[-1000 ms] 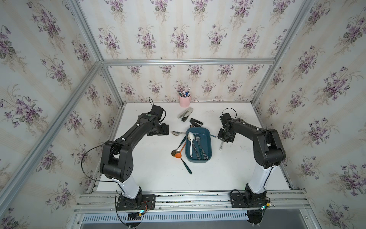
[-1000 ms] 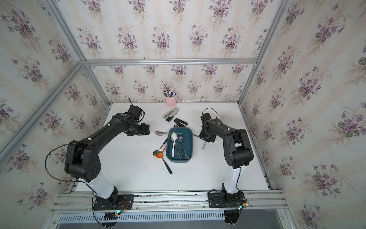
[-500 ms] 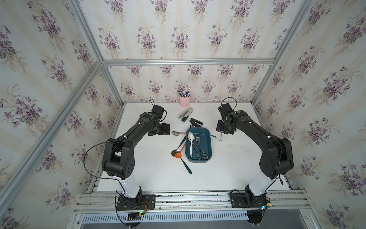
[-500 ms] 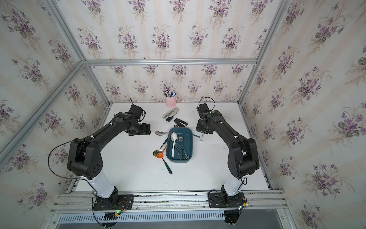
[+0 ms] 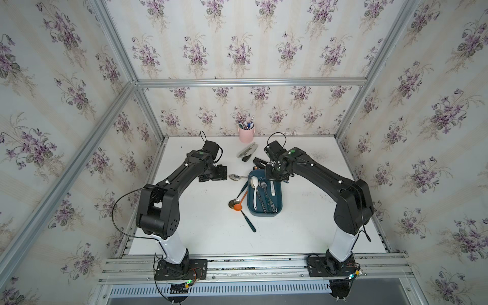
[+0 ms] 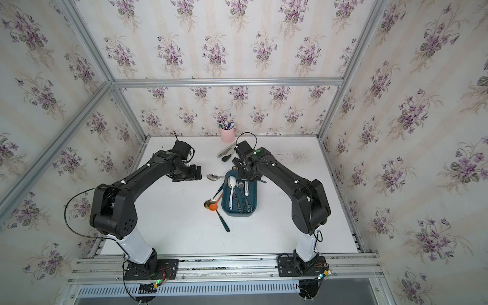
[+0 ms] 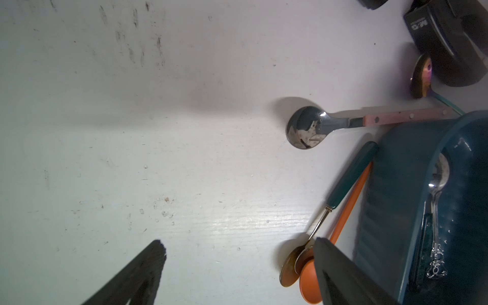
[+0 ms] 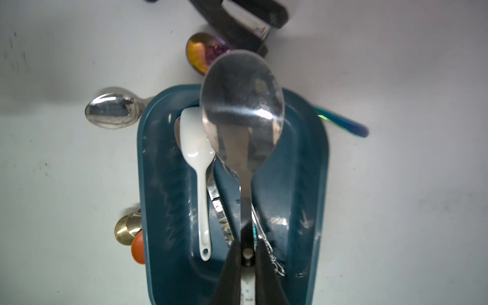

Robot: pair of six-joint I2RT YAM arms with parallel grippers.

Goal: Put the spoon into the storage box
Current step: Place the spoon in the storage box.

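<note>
Next I need to draw my right gripper back and down to release the spoon's neck, since the middle of the storage box lies below it and nearer my base.
My right gripper (image 8: 247,245) is shut on the neck of a metal spoon (image 8: 241,111) with a white handle (image 5: 273,189). It holds the spoon over the far end of the dark teal storage box (image 5: 280,202), seen in both top views (image 6: 254,202). A white ceramic spoon (image 8: 198,158) and several metal pieces lie in the box (image 8: 148,184). My left gripper (image 7: 239,244) stands open well above the table, left of the box (image 7: 396,184). A pink-handled metal spoon (image 7: 306,126) lies on the table ahead of it.
An orange spoon (image 5: 237,207), a brass-bowled one and a teal-handled one lie along the box's left side. An iridescent spoon (image 8: 206,51) and a black stapler (image 5: 260,162) sit just behind the box. A grey stapler (image 5: 247,151) and pink pen cup (image 5: 246,134) stand farther back.
My right gripper has carried the spoon from the table right of the box leftward to above the box's far end. The left arm has hardly moved.
</note>
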